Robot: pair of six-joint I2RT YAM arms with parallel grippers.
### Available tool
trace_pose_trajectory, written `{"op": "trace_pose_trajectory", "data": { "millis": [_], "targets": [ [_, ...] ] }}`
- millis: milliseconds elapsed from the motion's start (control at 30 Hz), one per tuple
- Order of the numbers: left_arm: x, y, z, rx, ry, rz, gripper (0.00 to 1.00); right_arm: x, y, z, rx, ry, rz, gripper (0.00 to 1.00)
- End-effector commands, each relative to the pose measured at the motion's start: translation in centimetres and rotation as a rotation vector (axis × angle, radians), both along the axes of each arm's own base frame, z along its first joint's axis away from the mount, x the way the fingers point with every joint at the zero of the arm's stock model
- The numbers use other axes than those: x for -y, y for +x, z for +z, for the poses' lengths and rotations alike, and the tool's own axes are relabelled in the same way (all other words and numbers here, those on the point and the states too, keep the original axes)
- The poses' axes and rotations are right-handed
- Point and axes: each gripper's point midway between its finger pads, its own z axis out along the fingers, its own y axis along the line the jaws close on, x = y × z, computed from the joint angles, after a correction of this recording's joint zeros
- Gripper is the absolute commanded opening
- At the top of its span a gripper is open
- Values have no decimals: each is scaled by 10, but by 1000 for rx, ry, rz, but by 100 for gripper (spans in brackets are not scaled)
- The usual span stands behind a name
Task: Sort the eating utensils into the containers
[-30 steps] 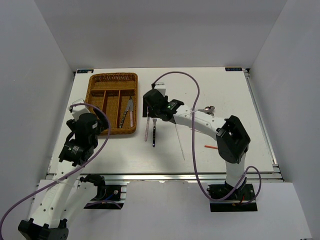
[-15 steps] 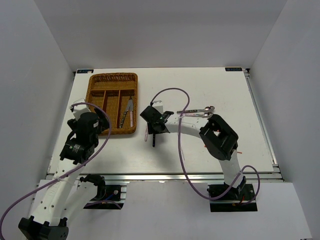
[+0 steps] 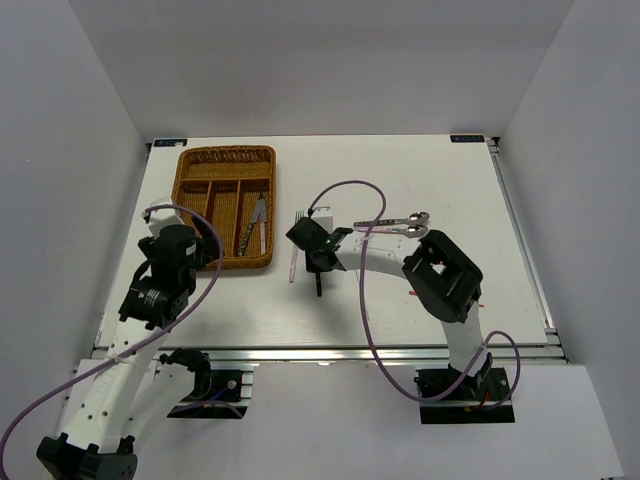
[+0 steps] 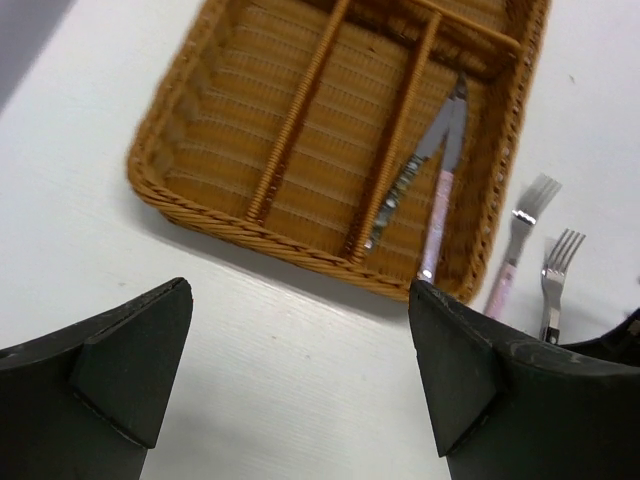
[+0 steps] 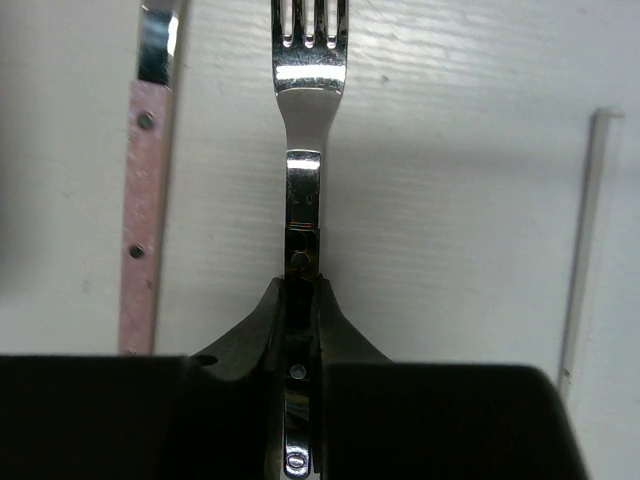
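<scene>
My left gripper goes to the right in the top view onto the silver fork's neck by its tines next, since my right gripper covers the fork's handle.
The orange-brown wicker tray (image 3: 225, 170) stands at the back left, with two knives (image 4: 440, 170) in its rightmost long slot. Just right of it a pink-handled fork (image 3: 293, 262) lies on the table. Beside that fork, my right gripper (image 5: 303, 300) is shut on the dark handle of a second fork (image 5: 307, 190), whose tines point away and which still lies flat. Right of the forks is a pale chopstick (image 5: 582, 230). Two silver spoons (image 3: 395, 225) lie behind the right arm. My left gripper (image 4: 300, 370) hovers open and empty in front of the tray.
The right arm's elbow (image 3: 440, 275) and purple cable (image 3: 365, 300) reach over the table's middle. A red chopstick tip (image 3: 478, 300) shows by the right arm. White walls close in the table on three sides.
My right gripper has come down over the dark-handled fork and closed on its handle. The left arm has stayed put with its jaws wide.
</scene>
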Motion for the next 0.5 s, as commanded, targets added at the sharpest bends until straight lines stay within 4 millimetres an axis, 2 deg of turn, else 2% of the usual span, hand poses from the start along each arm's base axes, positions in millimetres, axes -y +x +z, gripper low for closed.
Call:
{"op": "trace_pose_trajectory", "data": {
  "millis": [0,33,100,133,167,267,300,333,367,433,467],
  "targets": [
    [26,8,12,13,-81,-113,98,9,-1,37,58,41,-4,0],
    [55,14,12,14,-179,-225,98,5,-1,46,72,64,14,0],
    [86,19,15,34,-301,-341,98,0,-7,72,101,116,70,0],
    [117,22,16,54,-429,-449,98,-4,-9,80,111,137,90,0],
    [130,22,16,65,-487,-498,98,-7,-15,92,115,171,126,0],
    [159,27,8,51,-611,-565,98,-16,-29,116,122,249,210,0],
    [163,28,5,44,-617,-569,98,-15,-34,117,116,260,221,0],
    [167,31,4,43,-628,-572,97,-16,-40,129,128,293,236,0],
    [175,30,-2,23,-643,-593,96,-21,-44,135,129,329,262,0],
    [186,31,-1,29,-681,-623,94,-26,-53,147,143,355,285,0],
    [189,31,-8,7,-690,-626,93,-26,-55,150,153,350,288,0]
  ]
}}
